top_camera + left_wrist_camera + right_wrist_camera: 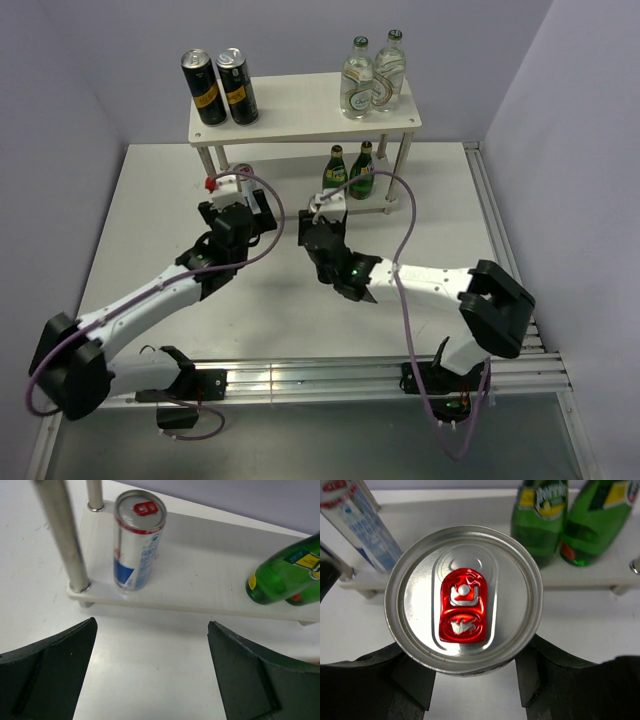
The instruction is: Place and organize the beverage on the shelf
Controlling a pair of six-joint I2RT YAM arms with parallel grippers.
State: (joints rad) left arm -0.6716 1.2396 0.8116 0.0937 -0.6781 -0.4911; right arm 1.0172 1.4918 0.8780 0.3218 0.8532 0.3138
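Observation:
Outward and to the left in the top view, I will move my right gripper over the shelf's bare lower board [281,184] [417,530] beside the upright can, since both cans match.
The off-white two-tier shelf [300,110] stands at the back. Two clear bottles [372,75] stand on its top board at the right. Two green bottles [349,171] stand on the lower board at the right. One silver can with a red tab [136,540] stands upright at the lower board's left end, beside a leg. My left gripper [152,622] is open and empty, just in front of that board [200,565]. My right gripper [472,677] is shut on the second silver can [463,599], upright in front of the lower board, left of the green bottles [542,515].
Two black cans [220,87] stand on the top board's left end. The shelf's metal legs [62,535] rise at the corners. Both arms lie side by side before the shelf: left gripper [235,205], right gripper [318,215]. A rail [505,240] runs along the table's right edge.

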